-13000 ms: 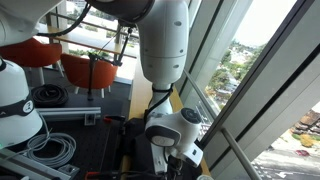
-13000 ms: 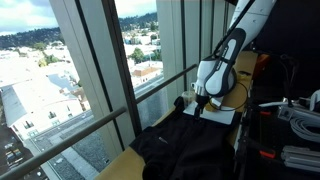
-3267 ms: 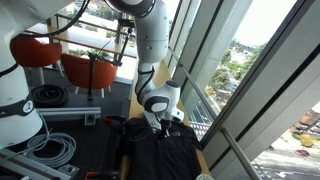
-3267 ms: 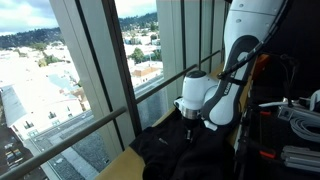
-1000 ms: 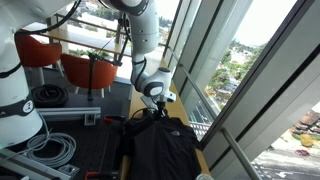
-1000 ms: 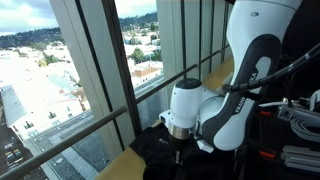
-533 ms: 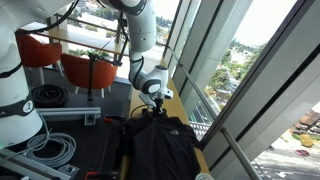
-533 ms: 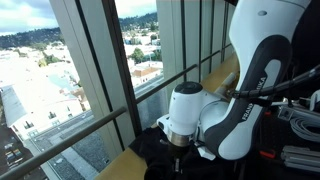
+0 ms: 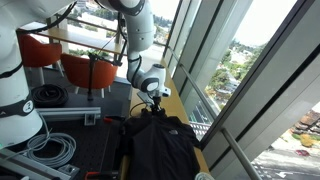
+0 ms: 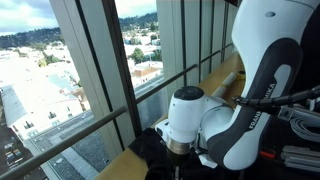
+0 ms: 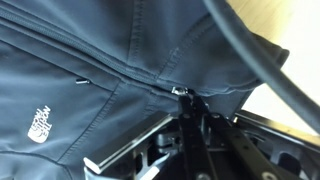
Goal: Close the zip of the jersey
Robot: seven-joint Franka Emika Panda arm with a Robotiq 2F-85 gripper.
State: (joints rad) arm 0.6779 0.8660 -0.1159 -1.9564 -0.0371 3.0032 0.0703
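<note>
My gripper will next pull the zip's pull along the seam toward the collar's edge (image 9: 152,109) (image 11: 246,90) and then open.
The black jersey (image 9: 160,148) lies flat on the wooden table, also seen as dark fabric under the arm (image 10: 147,156). In the wrist view it fills the upper frame (image 11: 90,60), with a white logo at the left. The zip (image 11: 120,72) runs as a thin dark seam from the left toward the centre and ends at a small silvery pull (image 11: 180,92). My gripper (image 11: 186,98) is shut on that pull, fingertips pressed together. In exterior view 1 the gripper (image 9: 153,108) (image 10: 178,158) points down at the jersey's far end, and in exterior view 2 at its near end, near the folded collar.
Tall window panes and metal frames (image 9: 215,90) run close along the table's side. A black cable (image 11: 255,62) crosses the bare wood (image 11: 285,22) beside the collar. A coiled grey cable (image 9: 55,150) and red chairs (image 9: 85,68) stand beyond.
The arm has slid a little further along the jersey toward its collar end, with the gripper staying shut on the zip pull.
</note>
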